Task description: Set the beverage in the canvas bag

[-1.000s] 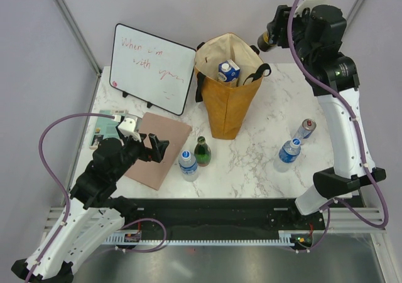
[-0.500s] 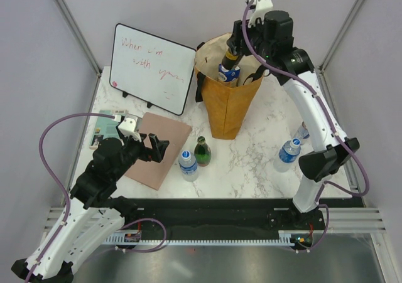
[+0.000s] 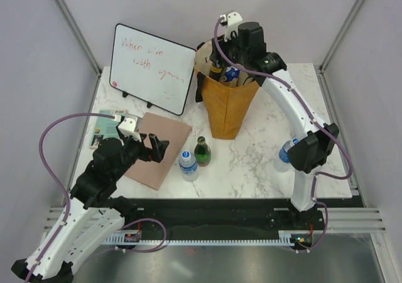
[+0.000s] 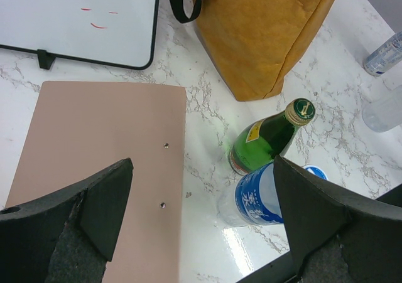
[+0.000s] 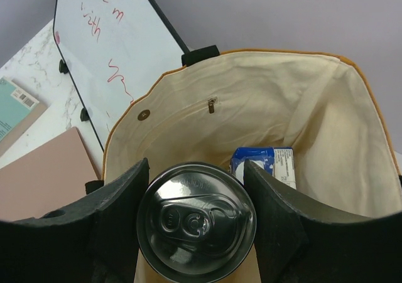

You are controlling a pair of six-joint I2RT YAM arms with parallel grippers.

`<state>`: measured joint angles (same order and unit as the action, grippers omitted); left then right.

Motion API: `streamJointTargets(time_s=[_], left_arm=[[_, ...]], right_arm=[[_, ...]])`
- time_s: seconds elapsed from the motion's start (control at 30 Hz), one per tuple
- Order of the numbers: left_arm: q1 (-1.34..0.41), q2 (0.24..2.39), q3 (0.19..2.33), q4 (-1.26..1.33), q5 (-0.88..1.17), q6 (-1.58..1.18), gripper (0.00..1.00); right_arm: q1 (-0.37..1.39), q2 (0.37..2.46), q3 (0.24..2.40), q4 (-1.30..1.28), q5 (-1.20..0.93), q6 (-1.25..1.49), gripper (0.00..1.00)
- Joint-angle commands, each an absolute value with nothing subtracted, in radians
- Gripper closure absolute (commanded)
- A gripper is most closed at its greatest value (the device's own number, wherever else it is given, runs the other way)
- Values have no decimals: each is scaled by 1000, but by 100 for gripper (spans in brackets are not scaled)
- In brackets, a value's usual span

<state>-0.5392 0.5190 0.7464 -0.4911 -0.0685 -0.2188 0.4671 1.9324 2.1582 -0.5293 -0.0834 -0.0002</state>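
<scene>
I should next lower my right gripper into the canvas bag's opening (image 5: 204,146) beside the blue-and-white plastic package (image 5: 265,165) and let go of the can, because the can is still held high above the bag's bottom.
The beverage, a dark can with a silver top (image 5: 196,217), is clamped between my right gripper's (image 5: 196,202) fingers. It hangs over the open mouth of the canvas bag (image 3: 226,107), a tall mustard-brown tote with cream lining (image 5: 251,107). In the top view the right gripper (image 3: 220,68) is over the bag's left rim. A blue-and-white plastic package lies inside the bag. My left gripper (image 3: 157,148) is open, hovering above the table with nothing between its fingers (image 4: 107,201).
A green glass bottle (image 3: 201,151) and a blue-labelled water bottle (image 3: 187,164) stand in front of the bag. Another water bottle (image 3: 286,154) is at the right, half behind the right arm. A pink board (image 3: 160,148), teal book (image 3: 103,129) and whiteboard (image 3: 151,66) are on the left.
My right arm has swung left from the back right corner, carrying the can to a spot over the bag's mouth. The left arm has not moved.
</scene>
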Motion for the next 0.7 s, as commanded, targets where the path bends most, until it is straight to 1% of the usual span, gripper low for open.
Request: streamJointTargets(time_s=[0.0, 0.27, 0.67], left_arm=[[-543, 525, 747, -453, -58, -199, 0], [-543, 523, 746, -453, -60, -199, 0], [-543, 523, 747, -453, -58, -199, 0]], right_arm=[[465, 1959, 2178, -388, -104, -52, 100], [465, 2032, 2172, -387, -103, -69, 100], [466, 2062, 2094, -362, -84, -86, 100]])
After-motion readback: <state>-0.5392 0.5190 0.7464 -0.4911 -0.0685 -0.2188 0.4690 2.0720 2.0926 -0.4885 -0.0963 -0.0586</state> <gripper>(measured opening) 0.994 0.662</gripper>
